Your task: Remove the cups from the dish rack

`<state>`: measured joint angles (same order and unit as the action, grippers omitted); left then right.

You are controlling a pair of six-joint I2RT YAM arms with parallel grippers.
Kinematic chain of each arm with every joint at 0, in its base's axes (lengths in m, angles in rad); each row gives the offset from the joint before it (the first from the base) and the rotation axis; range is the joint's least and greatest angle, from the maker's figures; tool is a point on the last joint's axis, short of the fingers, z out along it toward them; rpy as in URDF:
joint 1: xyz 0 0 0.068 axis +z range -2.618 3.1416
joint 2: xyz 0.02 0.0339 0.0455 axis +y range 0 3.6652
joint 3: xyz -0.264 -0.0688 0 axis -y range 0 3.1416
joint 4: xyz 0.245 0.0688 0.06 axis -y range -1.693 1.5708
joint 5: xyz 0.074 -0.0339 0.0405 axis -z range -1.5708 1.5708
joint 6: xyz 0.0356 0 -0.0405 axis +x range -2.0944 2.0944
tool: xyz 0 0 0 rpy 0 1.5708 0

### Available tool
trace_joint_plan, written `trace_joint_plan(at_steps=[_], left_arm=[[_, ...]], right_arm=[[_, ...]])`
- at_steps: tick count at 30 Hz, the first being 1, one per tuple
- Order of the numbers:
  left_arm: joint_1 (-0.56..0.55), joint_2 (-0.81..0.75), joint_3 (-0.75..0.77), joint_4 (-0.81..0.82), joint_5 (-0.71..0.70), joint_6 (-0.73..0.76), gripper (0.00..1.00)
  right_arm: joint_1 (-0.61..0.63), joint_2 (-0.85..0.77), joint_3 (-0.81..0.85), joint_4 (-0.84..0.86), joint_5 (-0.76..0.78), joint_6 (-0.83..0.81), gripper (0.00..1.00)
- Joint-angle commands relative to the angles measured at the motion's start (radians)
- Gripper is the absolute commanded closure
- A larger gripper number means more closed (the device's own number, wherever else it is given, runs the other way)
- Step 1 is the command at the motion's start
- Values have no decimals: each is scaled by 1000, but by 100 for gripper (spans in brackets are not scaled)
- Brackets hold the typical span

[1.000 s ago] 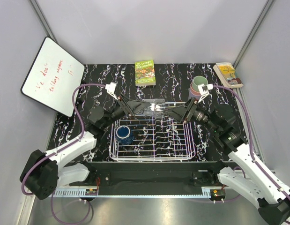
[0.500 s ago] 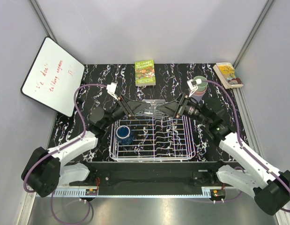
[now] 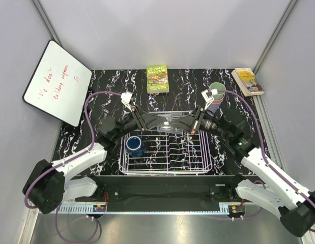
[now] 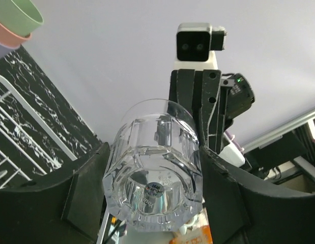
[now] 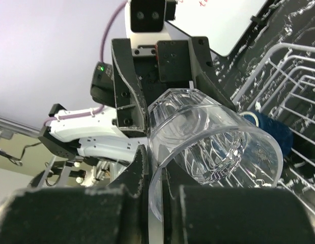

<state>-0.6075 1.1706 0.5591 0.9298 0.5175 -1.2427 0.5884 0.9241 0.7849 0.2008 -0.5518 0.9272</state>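
Observation:
The robot's right gripper will next swing outward, turn the sideways glass so its base is down, lower it onto the tabletop between green book and stack (image 3: 188, 98) and let it go, because that spot is bare.
A clear glass cup (image 3: 167, 122) hangs on its side just above the back edge of the white wire dish rack (image 3: 122, 165), held from both ends. My left gripper (image 3: 156, 120) is shut on its thick base (image 4: 154, 173), one finger on each side. My right gripper (image 3: 180, 122) is shut on the rim wall (image 5: 213, 137), one finger inside the mouth and one outside. A dark blue cup (image 3: 135, 145) stands in the rack's left part and shows beyond the glass (image 5: 269, 133). A pale green cup (image 3: 216, 90) tops a stack at the back right, with pink beneath (image 4: 7, 38).
A green book (image 3: 158, 79) lies at the back middle and another book (image 3: 247, 81) at the back right corner. A whiteboard (image 3: 56, 82) leans at the left wall. The rack's upright tines (image 3: 172, 150) stand right below the held glass.
My right gripper has moved left to the glass and shut on its rim. My left gripper kept its hold and shifted slightly right and lower with the glass.

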Motion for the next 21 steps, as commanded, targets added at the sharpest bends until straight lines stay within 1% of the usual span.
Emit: trace_joint_plan(at_steps=[1,2,4,5,6,7,8,9,10,11,12,13,14,15,16,17,18,20,21], left_arm=[[14,-101,51,-166,-30,153,31],[17,-115,74,-272,-57,202,11],[21,-165,110,-430,-120,258,4],[26,-183,139,-591,-208,303,1],[28,-195,146,-653,-249,324,1],[28,-218,154,-710,-292,341,1],[26,-224,172,-826,-377,353,1],[28,-227,182,-882,-414,359,1],[28,-224,191,-926,-445,364,1],[28,-220,215,-1041,-505,368,1],[28,-215,228,-1090,-540,367,1],[26,-200,239,-1188,-571,362,1],[26,-192,264,-1233,-626,361,1],[26,-180,277,-1276,-657,361,1],[25,-177,289,-1363,-692,353,1],[25,-174,303,-1399,-753,335,1],[25,-172,308,-1424,-770,335,1],[25,-175,317,-1482,-819,324,1],[25,-178,317,-1497,-832,321,1]], right_arm=[[1,-123,89,-271,191,-215,100],[1,-129,103,-306,213,-229,100],[2,-134,154,-400,283,-278,100],[-1,-128,177,-440,324,-289,100],[1,-117,203,-519,367,-295,100],[-1,-90,259,-550,441,-323,100],[-1,-70,289,-584,476,-336,100],[1,-44,322,-648,515,-350,100],[1,23,394,-682,594,-375,100],[1,63,434,-711,628,-387,100],[1,164,532,-778,665,-395,100],[1,223,592,-820,740,-413,100],[-1,283,655,-862,785,-418,100],[-2,409,791,-947,832,-418,100],[-1,471,860,-987,915,-424,100],[-9,531,928,-1020,941,-426,100],[-16,649,1067,-1082,960,-423,100],[-45,769,1212,-1145,948,-398,100],[-59,898,1375,-1226,929,-372,100]])
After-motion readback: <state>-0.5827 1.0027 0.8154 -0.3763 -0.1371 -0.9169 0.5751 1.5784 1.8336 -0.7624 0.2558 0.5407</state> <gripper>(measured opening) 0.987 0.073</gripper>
